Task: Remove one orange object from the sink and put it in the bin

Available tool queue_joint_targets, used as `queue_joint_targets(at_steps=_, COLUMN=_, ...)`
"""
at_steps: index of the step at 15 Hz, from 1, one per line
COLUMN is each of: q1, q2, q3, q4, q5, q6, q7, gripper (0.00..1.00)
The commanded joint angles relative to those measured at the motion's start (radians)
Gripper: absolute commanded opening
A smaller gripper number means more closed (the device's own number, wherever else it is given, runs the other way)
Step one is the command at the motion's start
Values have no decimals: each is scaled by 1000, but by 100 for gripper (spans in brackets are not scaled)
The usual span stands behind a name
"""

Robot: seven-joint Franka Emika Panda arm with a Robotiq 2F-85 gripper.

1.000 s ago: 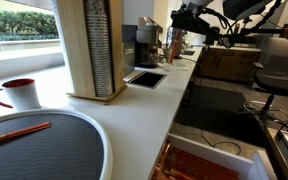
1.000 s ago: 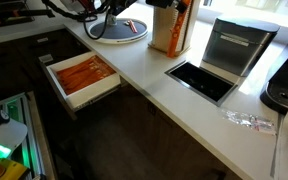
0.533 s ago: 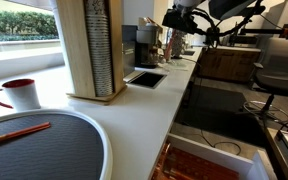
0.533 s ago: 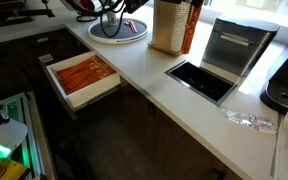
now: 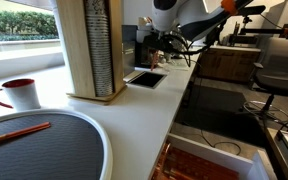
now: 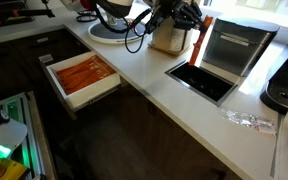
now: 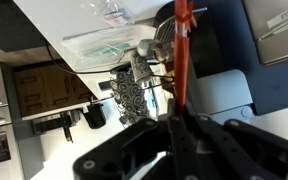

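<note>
My gripper should open next and release the orange object into the black recessed bin opening [image 6: 201,80], since the object's lower end already hangs over it.
My gripper [image 6: 187,18] is shut on one long orange strip [image 7: 182,50] and holds it in the air beside the wooden block [image 6: 168,35]. In the wrist view the strip runs up from between the fingers [image 7: 177,115]. The arm and gripper [image 5: 165,42] hang over the countertop with the strip's lower end over the black recessed bin opening [image 6: 201,80], which also shows in an exterior view [image 5: 144,78]. The white-rimmed drawer [image 6: 94,98] lies below counter level and holds several more orange strips [image 6: 81,74]. Its corner shows in an exterior view [image 5: 254,158].
A round grey plate [image 5: 54,150] bears a thin orange-red rod [image 5: 16,134]. A white cup [image 5: 20,93] stands by it. The tall wooden block [image 5: 92,50] stands between the plate and the bin. A closed steel canister [image 6: 234,45] stands behind the bin. Crumpled clear plastic [image 6: 246,121] lies on the counter.
The arm has moved down and across toward the bin opening, carrying the orange strip with it.
</note>
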Motion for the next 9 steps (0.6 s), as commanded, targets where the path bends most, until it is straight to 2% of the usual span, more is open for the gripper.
queue_joint_targets(at_steps=1, q1=32, q2=148, q3=-42, q4=120, q5=-19, q6=-27, q7=74, gripper=2)
queue_joint_targets(at_steps=3, q1=35, q2=212, q3=-52, q4=164, q5=-16, q6=-21, q7=85, gripper=2)
queue_joint_targets(at_steps=4, q1=39, q2=243, q3=-61, q4=187, q5=-35, q6=-16, q7=93, gripper=32)
queue_joint_targets(at_steps=5, q1=40, q2=255, q3=-63, q4=199, q5=-27, q6=-15, q7=86, gripper=32)
queue_joint_targets(at_steps=9, q1=53, q2=181, q3=-62, q4=175, q5=-15, q6=-6, q7=27, gripper=62)
